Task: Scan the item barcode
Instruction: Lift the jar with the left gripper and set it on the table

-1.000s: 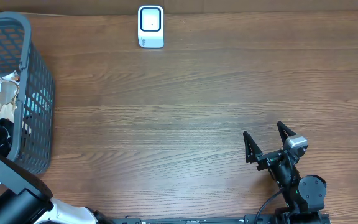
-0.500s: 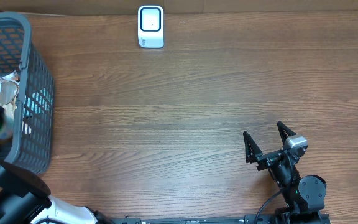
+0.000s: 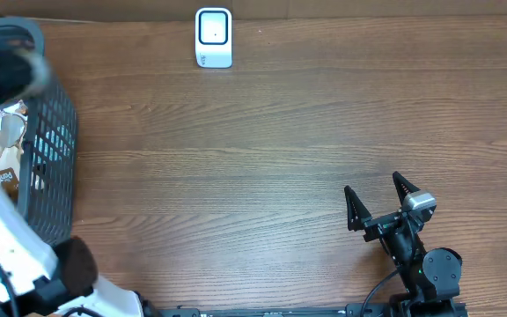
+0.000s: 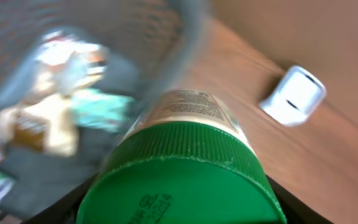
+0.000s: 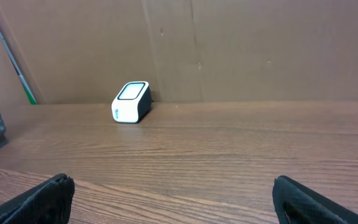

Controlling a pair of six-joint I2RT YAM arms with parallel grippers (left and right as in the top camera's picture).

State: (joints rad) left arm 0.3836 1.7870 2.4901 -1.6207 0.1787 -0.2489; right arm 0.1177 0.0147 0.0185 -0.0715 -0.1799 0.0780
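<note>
The bare middle of the tabletop is below my left gripper and to its right in the overhead view. My left gripper should next swing off the basket and down to let go of the bottle there.
The item is a bottle with a green ribbed cap and a pale label. My left gripper is shut on it, with dark jaws on either side of the cap. Overhead, that gripper is a dark blur over the far rim of the grey basket. The white barcode scanner stands at the table's far edge, also visible as the scanner past the bottle and as the scanner in the right wrist view. My right gripper rests open near the front right, nothing between its fingers.
The basket at the left holds several packaged goods, blurred in the left wrist view. A brown cardboard wall backs the table behind the scanner. Wooden tabletop lies between basket, scanner and right arm.
My left arm has risen out of the basket and swung toward its far rim, carrying the bottle fast enough to blur. The right arm has not moved.
</note>
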